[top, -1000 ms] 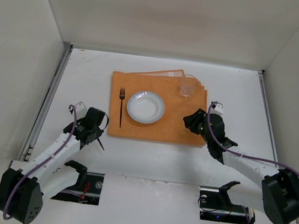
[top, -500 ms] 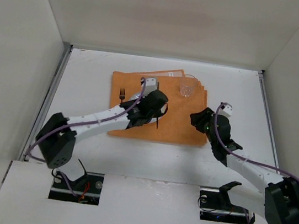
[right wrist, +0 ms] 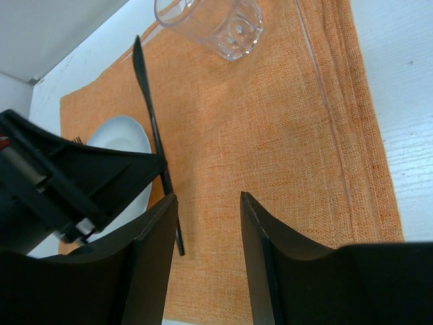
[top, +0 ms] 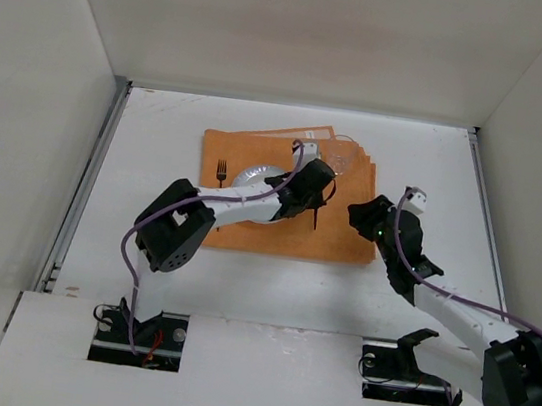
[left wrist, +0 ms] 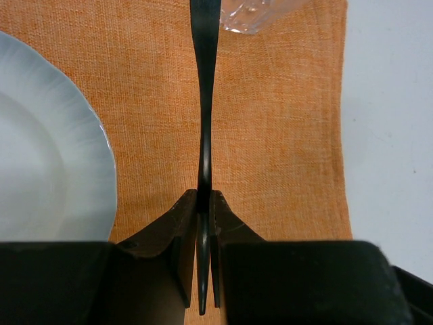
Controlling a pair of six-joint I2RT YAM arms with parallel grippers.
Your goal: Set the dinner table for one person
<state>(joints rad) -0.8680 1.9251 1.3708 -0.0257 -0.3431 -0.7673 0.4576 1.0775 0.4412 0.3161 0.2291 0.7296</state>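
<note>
The bare part of the cloth beside the plate is just below my left gripper. My left gripper will next lower the dark knife (left wrist: pixel 204 101) and let go of it opposite the fork.
On the white dinner table (top: pixel 160 127) lies an orange cloth (top: pixel 337 235) with a white plate (top: pixel 253 174), a dark fork (top: pixel 222 172) left of the plate and a clear glass (top: pixel 339 162) at the far right. My left gripper (top: pixel 313 191) is shut on a dark knife (left wrist: pixel 204 101) and holds it over the cloth just right of the plate (left wrist: pixel 40 156), its tip pointing toward the glass (left wrist: pixel 254 13). My right gripper (top: pixel 363 219) is open and empty over the cloth's right edge, with the knife (right wrist: pixel 152 115) to its left.
White walls enclose the table on three sides. Metal strips (top: pixel 93 178) run along its side edges. The left arm reaches across the plate from the near left. Bare white surface (right wrist: pixel 399 81) lies right of the cloth.
My left arm has swung from the near left of the table across the plate to its right side, carrying the knife. My right gripper has shifted slightly right.
</note>
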